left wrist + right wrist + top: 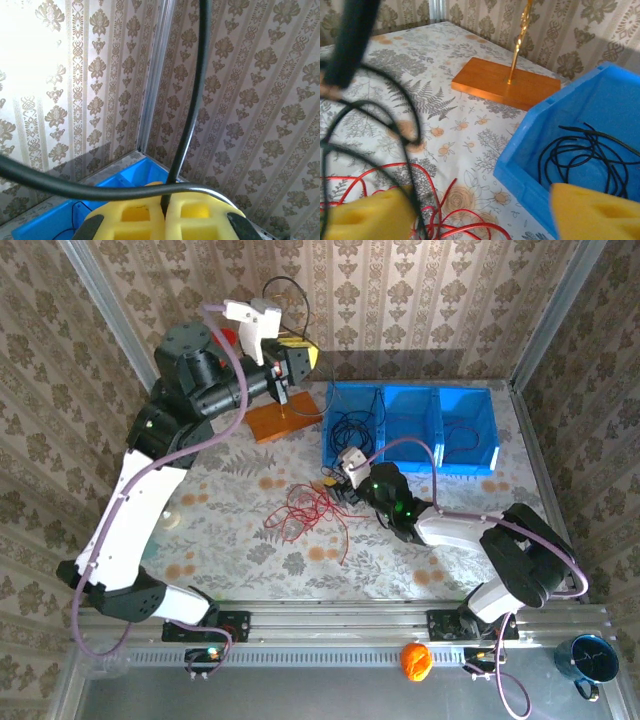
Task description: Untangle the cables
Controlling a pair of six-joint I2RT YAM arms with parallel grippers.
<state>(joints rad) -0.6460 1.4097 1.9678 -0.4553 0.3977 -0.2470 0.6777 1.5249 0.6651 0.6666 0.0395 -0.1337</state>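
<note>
I need to lower my left gripper over the blue bin below next and let go of this matching black cable, since the bin already holds coiled black cable.
A loose tangle of red cable (303,508) lies on the flowered table, mid-centre. My left gripper (290,362) is raised high at the back, shut on a black cable (289,286) that loops above it. In the left wrist view the yellow pads (130,217) pinch that black cable (187,130). My right gripper (346,477) hovers low between the red tangle and the left blue bin (330,445), open (477,200). Red cable (445,220) lies on the table between its pads. Black cable (380,107) crosses its left pad. A coiled black cable (580,150) rests in the bin (535,150).
A wooden base with a gold rod (283,420) stands left of the bins. Two more blue bins (470,465) stand to the right. An orange ball (416,662) and a blue mug (590,660) sit on the near rail. Patterned walls close in the back and sides.
</note>
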